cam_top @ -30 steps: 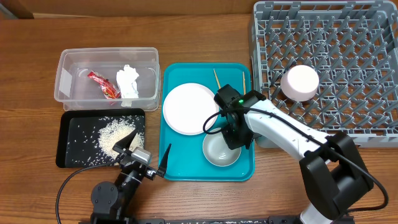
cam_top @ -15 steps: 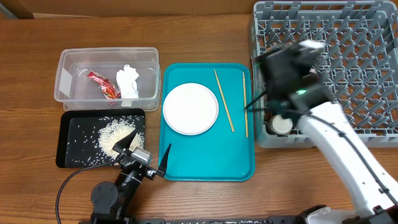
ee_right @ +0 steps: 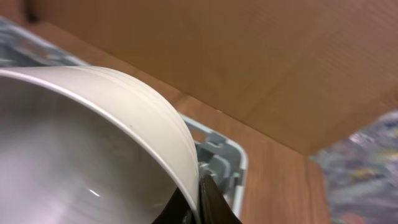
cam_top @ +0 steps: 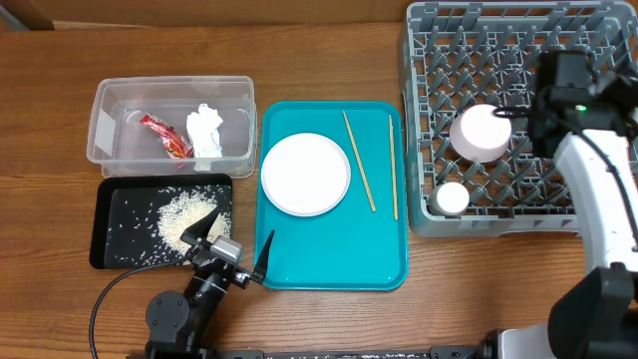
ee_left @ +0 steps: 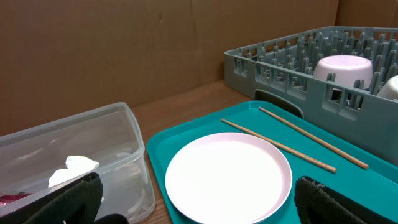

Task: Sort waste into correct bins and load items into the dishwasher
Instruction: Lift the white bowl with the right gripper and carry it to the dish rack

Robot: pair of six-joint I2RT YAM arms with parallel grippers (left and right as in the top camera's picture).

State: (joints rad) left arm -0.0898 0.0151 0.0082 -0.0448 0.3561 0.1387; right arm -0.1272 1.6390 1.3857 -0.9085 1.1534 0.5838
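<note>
Next, the right gripper moves down and to the left in the overhead view onto the dish rack's wires beside the upturned bowl. The pale bowl (ee_right: 118, 124) still hangs above them.
My right gripper (ee_right: 198, 200) is shut on the rim of a pale bowl (ee_right: 93, 137) and holds it over the grey dish rack (cam_top: 598, 40), near its right side. In the overhead view that bowl is mostly out of sight at the right edge. A second bowl (cam_top: 480, 133) lies upturned in the rack, with a tiny white cup (cam_top: 452, 197) near the rack's front. The white plate (cam_top: 305, 174) and two chopsticks (cam_top: 359, 161) lie on the teal tray (cam_top: 334, 259). My left gripper (cam_top: 234, 254) is open and empty, low in front of the plate (ee_left: 228, 177).
The clear tub (cam_top: 110, 150) holds a red sauce packet (cam_top: 165, 136) and a white napkin (cam_top: 205, 131). The black tray (cam_top: 120, 249) holds loose rice (cam_top: 184, 217). A brown cardboard wall stands behind the table.
My right gripper has lifted the bowl off the teal tray and carried it right and back, over the dish rack. The left arm has not moved.
</note>
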